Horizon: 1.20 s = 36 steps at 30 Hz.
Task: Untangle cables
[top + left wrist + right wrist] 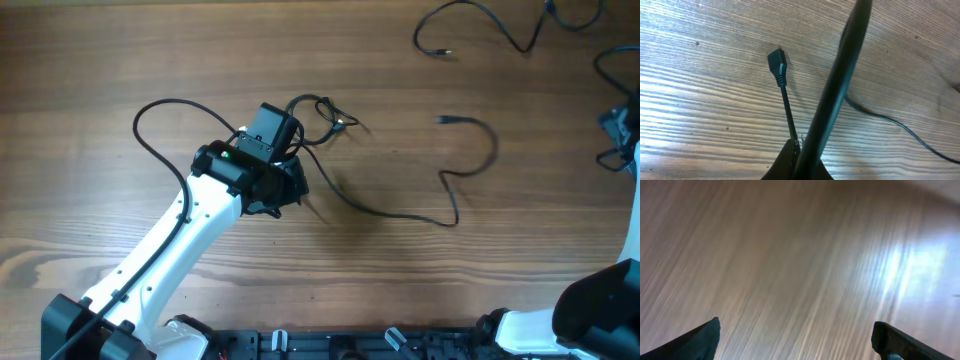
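I need to move my right gripper to the left in the overhead view and lower it onto the kinked part of the long piece of cable, which is clear of the small loop.
Several thin black cables lie on the wood table. My left gripper (288, 187) (797, 146) is shut on one thin cable (786, 105); its small plug end (778, 62) sticks out past the jaws just above the table. From the gripper a long strand (400, 214) runs right and curls up to a plug (445, 119). A small loop (318, 106) lies just behind the gripper. Another cable (480, 12) lies at the far right back. My right gripper (795, 335) is open and empty over bare, blurred wood.
A thick blurred black cord (840, 75) crosses the left wrist view close to the camera. A second thin strand (900, 127) trails off to the right there. The left arm's own cable (150, 150) loops at the left. The right arm (620, 130) stands at the right edge.
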Motion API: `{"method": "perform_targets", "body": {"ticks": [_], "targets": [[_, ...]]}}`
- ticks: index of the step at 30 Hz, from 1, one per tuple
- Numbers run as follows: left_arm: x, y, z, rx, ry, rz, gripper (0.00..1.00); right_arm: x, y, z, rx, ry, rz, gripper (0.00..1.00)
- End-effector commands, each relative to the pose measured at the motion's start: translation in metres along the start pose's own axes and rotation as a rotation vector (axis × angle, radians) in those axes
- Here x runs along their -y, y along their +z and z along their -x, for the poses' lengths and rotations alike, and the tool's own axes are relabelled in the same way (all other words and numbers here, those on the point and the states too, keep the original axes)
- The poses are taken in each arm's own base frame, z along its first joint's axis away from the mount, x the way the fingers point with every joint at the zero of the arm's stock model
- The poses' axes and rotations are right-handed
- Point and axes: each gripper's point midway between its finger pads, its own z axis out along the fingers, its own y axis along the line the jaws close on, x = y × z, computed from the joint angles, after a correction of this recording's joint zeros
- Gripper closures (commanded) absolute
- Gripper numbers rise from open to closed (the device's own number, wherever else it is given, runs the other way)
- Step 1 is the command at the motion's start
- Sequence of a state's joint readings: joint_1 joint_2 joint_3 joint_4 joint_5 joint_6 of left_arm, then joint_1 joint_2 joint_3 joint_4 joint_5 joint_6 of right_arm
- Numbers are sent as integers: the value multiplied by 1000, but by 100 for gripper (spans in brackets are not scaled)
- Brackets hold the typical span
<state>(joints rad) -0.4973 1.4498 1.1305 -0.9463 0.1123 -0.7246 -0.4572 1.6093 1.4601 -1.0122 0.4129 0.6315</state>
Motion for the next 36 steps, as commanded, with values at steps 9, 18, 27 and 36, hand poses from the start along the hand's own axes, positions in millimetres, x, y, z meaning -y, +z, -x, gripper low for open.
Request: {"method": "perform_targets", "body": {"ticks": [9, 18, 27, 36], "targets": [[1, 1, 8, 34, -15, 5, 96, -85, -117, -184, -683, -773, 913, 1], [2, 1, 9, 37, -15, 2, 95, -71, -113, -258, -601, -1131, 485, 0], [2, 1, 9, 37, -15, 2, 95, -65, -72, -302, -626, -1119, 436, 30], [2, 1, 9, 37, -15, 2, 93, -76, -69, -299, -584, -1093, 452, 52]]}}
